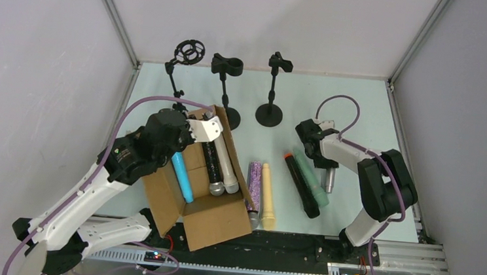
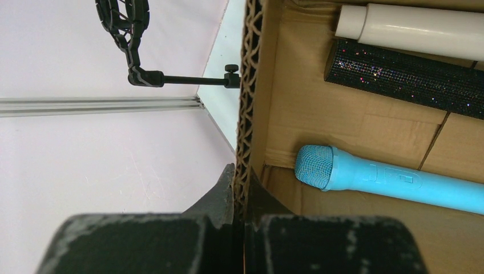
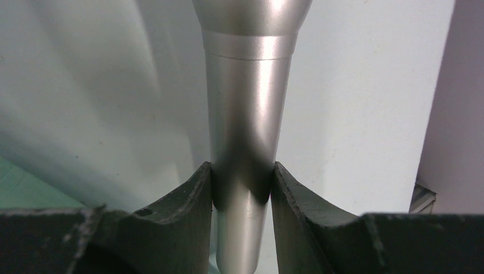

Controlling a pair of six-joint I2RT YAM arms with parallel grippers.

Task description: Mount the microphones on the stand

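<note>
A gap splits the loose microphones. I will next move my right gripper back and to the left in the top view and push against the mint green microphone before release.
My left gripper is shut on the corrugated wall of the brown cardboard box, near its far left corner. In the box lie a blue microphone, a black glittery one and a whitish one. My right gripper is shut on a silver-grey microphone, low over the table at the right. Purple, cream, orange-tipped black and mint green microphones lie on the table. Three black stands stand at the back.
The leftmost stand carries a ring-shaped shock mount; the other two carry clip holders. The pale green table is walled in by white panels on three sides. Purple cables loop over both arms.
</note>
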